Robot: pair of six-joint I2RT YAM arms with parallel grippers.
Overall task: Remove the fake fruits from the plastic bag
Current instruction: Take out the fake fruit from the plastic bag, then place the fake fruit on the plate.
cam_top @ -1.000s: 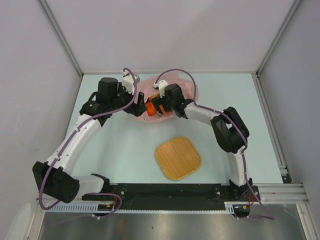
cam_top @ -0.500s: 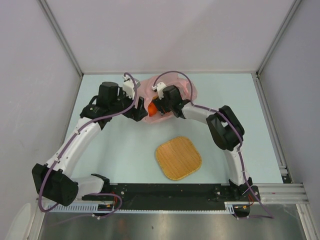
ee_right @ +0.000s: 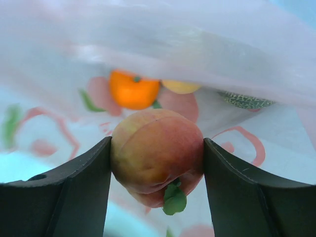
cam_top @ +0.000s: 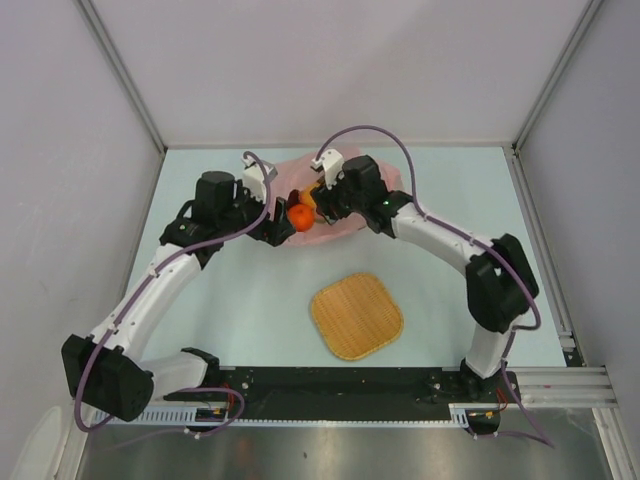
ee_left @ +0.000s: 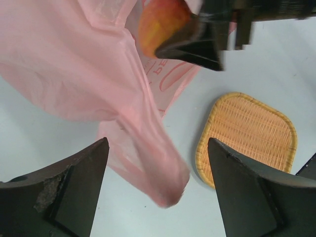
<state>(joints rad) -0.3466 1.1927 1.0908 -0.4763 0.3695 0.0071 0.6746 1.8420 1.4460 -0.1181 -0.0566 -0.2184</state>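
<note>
I need to move my right gripper back from the pink plastic bag (cam_top: 338,232), over the middle of the woven mat (cam_top: 343,303). I will release the peach there because the mat is empty.
The pink plastic bag (cam_top: 338,232) lies at the back middle of the table. My right gripper (ee_right: 157,144) is shut on a peach (ee_right: 157,153) with a green leaf, held just over the bag's mouth (cam_top: 299,217). Behind it, through the bag's open mouth (ee_right: 173,44), show an orange (ee_right: 133,89), a yellow fruit (ee_right: 181,87) and part of the netted melon (ee_right: 244,101). My left gripper (ee_left: 158,148) stands open to the left of the bag, and a loose pink fold (ee_left: 153,163) hangs between its fingers without being clamped. The peach (ee_left: 160,24) shows above it.
A square woven orange-tan mat (cam_top: 357,316) lies nearer to me, right of centre, also in the left wrist view (ee_left: 247,133). Grey walls enclose the table on three sides. Both arms reach in over the back middle, close together.
My right gripper has come up out of the bag with the peach, and that arm's elbow has swung out to the right. The left gripper stays beside the bag.
</note>
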